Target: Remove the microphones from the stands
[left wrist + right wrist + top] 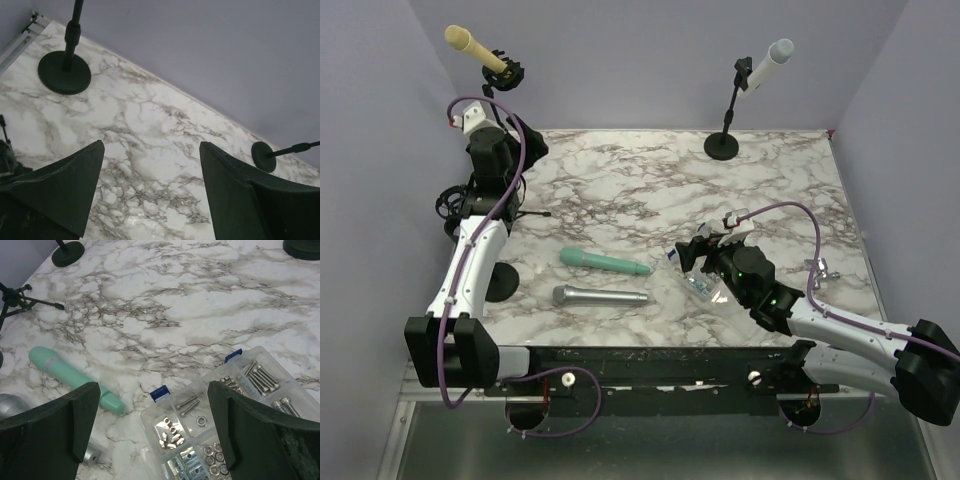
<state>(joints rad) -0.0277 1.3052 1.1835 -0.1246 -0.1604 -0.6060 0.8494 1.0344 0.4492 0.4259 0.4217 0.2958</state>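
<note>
I will next tilt my left gripper up and move outward onto the yellow microphone's handle beside the clip, as its open fingers have only marble between them.
A yellow microphone (470, 45) sits tilted in the clip (506, 72) of a stand at the back left. A white-grey microphone (767, 65) sits in a second stand (723, 143) at the back right. My left gripper (520, 150) is open and empty, raised just below the yellow microphone and apart from it. In the left wrist view, the left gripper (150, 145) has only marble between its fingers. My right gripper (695, 250) is open and empty, low over the table's front right, and shows the same in its wrist view (152, 390).
A green microphone (605, 262) and a silver microphone (600, 296) lie loose at the front centre. A clear box of screws and nuts (225, 415) lies under the right gripper. A small tripod (15, 297) and a round base (500, 282) stand at the left.
</note>
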